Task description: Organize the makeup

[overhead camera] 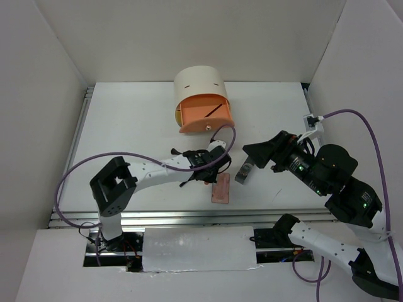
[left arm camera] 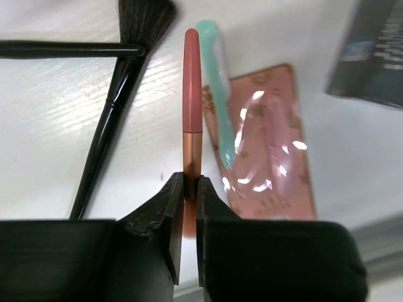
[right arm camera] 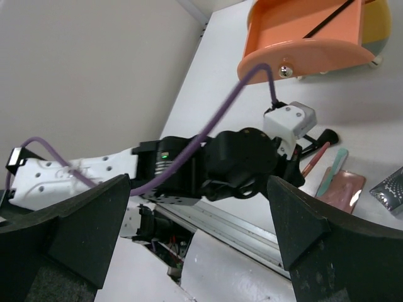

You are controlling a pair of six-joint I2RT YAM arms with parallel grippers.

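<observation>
My left gripper lifts outward next, lowers over the drawer's bare bottom and releases the orange-pink stick. The pulled-out orange drawer has a bare bottom (overhead camera: 196, 109) beside its black brush.
My left gripper (left arm camera: 191, 189) is shut on the lower end of the orange-pink stick (left arm camera: 192, 94), which points away over the table. A pale teal stick (left arm camera: 214, 82) lies just to its right, partly on the flat pink palette (left arm camera: 271, 145). Two thin black brushes (left arm camera: 107, 126) lie to the left. The dark grey case (left arm camera: 374, 50) is at the far right. In the top view the left gripper (overhead camera: 214, 168) is above the palette (overhead camera: 221, 189), with the case (overhead camera: 244, 171) beside it. My right gripper (overhead camera: 255, 154) hangs open and empty just right of the case.
The cream drum-shaped box (overhead camera: 201, 85) stands at the back middle, its orange drawer (overhead camera: 205, 116) pulled out with a thin black brush (right arm camera: 327, 22) inside. The table's metal front rail (overhead camera: 189, 217) runs just below the palette. White walls stand on both sides.
</observation>
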